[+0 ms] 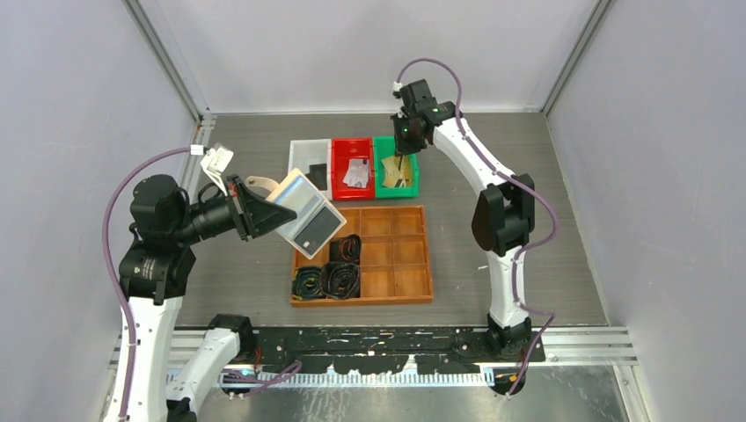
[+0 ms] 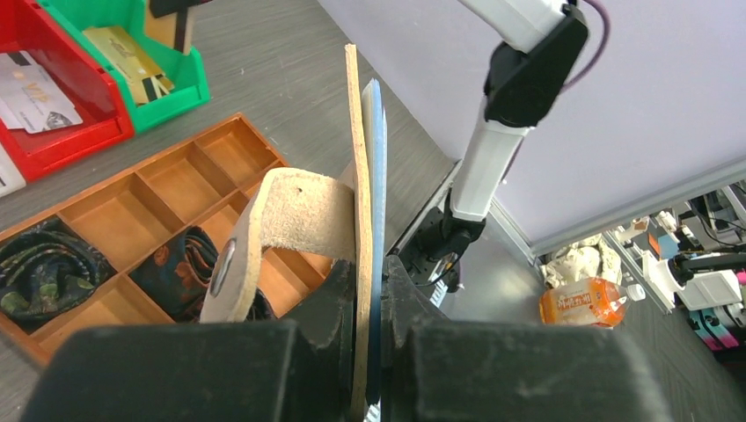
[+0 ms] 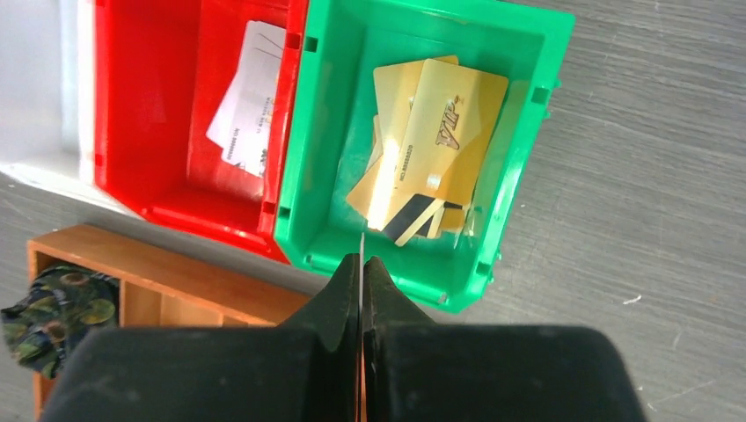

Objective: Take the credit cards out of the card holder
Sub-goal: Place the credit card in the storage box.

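Gold cards like the held one lie in the green bin (image 3: 519, 176), so the card goes down inside in my right gripper next, toward the red bin's side, for release.
My left gripper (image 2: 369, 290) is shut on the tan card holder (image 2: 357, 167), which I see edge-on with its pale blue inner pockets (image 2: 376, 158) and strap tab (image 2: 295, 215). From above, the card holder (image 1: 303, 211) hangs tilted in the air over the wooden tray's far left corner, with a dark card showing in a pocket. My right gripper (image 3: 362, 264) is shut on a thin credit card (image 3: 362, 242), seen edge-on, above the green bin (image 3: 519, 176). That held card (image 2: 169, 26) looks gold. Several gold credit cards (image 3: 440, 132) lie in the green bin.
White cards (image 3: 251, 97) lie in the red bin (image 3: 141, 114), and a white bin (image 1: 303, 154) holding a black card stands to its left. The wooden divided tray (image 1: 396, 255) has rolled-up dark patterned cloths (image 1: 330, 277) in its left compartments. Grey walls close in the table.
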You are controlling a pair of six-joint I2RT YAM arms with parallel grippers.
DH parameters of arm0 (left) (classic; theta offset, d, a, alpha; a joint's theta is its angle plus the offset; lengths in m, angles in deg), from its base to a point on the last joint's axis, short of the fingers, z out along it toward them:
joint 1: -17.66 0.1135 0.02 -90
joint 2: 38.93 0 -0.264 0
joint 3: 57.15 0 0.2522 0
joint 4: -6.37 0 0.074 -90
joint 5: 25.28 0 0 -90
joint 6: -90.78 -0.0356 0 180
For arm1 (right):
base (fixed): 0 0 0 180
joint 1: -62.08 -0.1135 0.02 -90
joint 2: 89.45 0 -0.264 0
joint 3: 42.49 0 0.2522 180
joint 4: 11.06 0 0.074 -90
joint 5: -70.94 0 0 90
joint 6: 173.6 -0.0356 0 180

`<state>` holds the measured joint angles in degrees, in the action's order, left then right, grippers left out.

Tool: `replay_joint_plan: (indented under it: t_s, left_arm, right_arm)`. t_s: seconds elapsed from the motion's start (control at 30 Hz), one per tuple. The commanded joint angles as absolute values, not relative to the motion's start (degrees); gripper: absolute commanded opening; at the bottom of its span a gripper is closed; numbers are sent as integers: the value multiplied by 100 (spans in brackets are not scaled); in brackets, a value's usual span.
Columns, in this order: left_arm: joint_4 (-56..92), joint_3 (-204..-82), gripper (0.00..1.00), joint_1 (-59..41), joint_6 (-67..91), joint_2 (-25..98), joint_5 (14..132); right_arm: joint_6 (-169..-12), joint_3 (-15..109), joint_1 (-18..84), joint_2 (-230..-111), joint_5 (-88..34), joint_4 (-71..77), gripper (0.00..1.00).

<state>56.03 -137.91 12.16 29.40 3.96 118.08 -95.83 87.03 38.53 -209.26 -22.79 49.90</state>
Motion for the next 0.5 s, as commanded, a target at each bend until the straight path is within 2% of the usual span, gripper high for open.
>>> replay_joint_plan:
  t_s: [0.0, 0.47]
  left_arm:
    - [5115, -13762, 0, 1220, 3035, 312, 12133]
    - [4814, -13740, 0, 1221, 3187, 408, 12349]
  right_arm:
    - [-9212, 9049, 3818, -21377, -2443, 4965, 1]
    - [-8751, 9512, 3776, -22321, -3116, 4408, 1]
